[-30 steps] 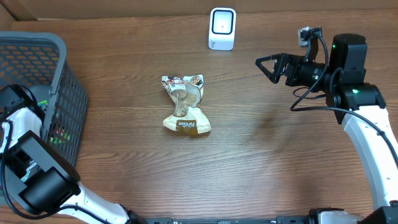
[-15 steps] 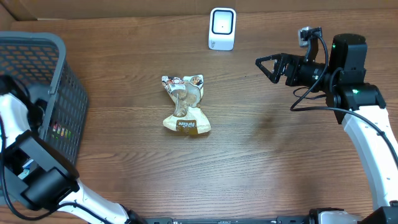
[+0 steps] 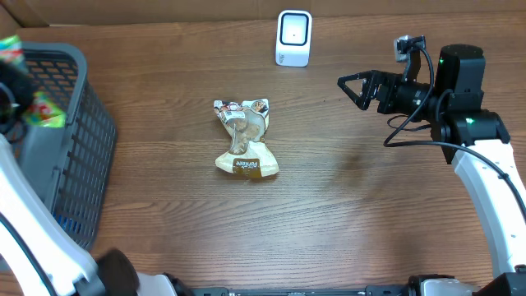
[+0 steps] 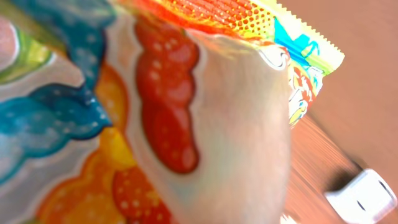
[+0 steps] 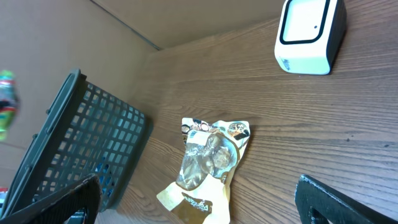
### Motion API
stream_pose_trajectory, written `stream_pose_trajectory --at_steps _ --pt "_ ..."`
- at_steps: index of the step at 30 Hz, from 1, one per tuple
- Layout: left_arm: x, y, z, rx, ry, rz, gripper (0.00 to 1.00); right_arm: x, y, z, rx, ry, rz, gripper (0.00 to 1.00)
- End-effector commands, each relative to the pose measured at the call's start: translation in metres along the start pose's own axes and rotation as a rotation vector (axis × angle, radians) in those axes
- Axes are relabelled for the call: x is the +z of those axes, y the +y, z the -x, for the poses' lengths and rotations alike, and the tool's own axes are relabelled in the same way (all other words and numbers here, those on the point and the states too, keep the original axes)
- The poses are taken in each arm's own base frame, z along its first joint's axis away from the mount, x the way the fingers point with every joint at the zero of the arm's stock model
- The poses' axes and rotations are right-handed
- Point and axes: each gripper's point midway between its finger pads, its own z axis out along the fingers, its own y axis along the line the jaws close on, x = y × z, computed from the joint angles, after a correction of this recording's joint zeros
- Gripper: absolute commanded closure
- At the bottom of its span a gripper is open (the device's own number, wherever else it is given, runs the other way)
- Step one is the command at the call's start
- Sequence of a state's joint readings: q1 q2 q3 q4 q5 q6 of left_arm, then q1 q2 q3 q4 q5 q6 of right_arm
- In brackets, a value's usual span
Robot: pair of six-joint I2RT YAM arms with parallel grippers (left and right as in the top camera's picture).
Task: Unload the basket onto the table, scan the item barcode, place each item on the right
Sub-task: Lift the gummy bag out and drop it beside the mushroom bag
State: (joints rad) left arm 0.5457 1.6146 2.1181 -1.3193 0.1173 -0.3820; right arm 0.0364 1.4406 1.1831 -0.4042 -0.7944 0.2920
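Note:
I will carry the colourful packet (image 3: 43,112) with my left gripper to the tan packet's basket-side edge (image 3: 231,146), which is below the gripper and to its right in the overhead view. I will lower the packet there and release it.
A colourful snack packet (image 3: 43,112) hangs above the basket's far rim, with my left gripper (image 3: 15,90) shut on it; both are motion-blurred. This packet (image 4: 155,112) fills the left wrist view in orange, red and blue and hides the fingers. The white barcode scanner (image 3: 293,38) stands upright at the table's far middle, and the scanner (image 4: 364,196) shows as a blur past the packet's edge. My right gripper (image 3: 351,92) hovers open and empty right of the scanner, pointing left. From the right wrist the scanner (image 5: 309,34) is at the top right.
A dark grey mesh basket (image 3: 74,140) stands at the table's left edge with more items inside. A tan and clear snack packet (image 3: 244,140) lies crumpled mid-table, and this tan packet (image 5: 208,165) lies well to the left of my right gripper's open fingers.
My left gripper shut on the colourful packet down in the basket and lifted it up over the basket's far rim. The right arm has not moved.

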Motion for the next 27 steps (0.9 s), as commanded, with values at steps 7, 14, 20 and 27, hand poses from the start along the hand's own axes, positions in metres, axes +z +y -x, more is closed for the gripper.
stream_pose_trajectory --at_steps 7,14,20,27 --pt "-0.014 -0.113 -0.123 0.428 0.277 -0.221 0.96 -0.005 0.012 0.010 -0.017 -0.023 0.023 0.00" --pt "0.042 -0.132 -0.242 0.637 0.606 -0.185 0.94 -0.005 0.012 0.010 -0.018 -0.023 0.022 0.00" --pt "0.092 -0.111 -0.318 0.719 0.848 -0.057 0.94 -0.005 0.012 0.010 -0.018 -0.023 0.022 0.00" --pt "0.118 -0.087 -0.347 0.724 0.987 0.053 0.80 -0.005 0.012 0.010 -0.018 -0.023 0.022 0.00"
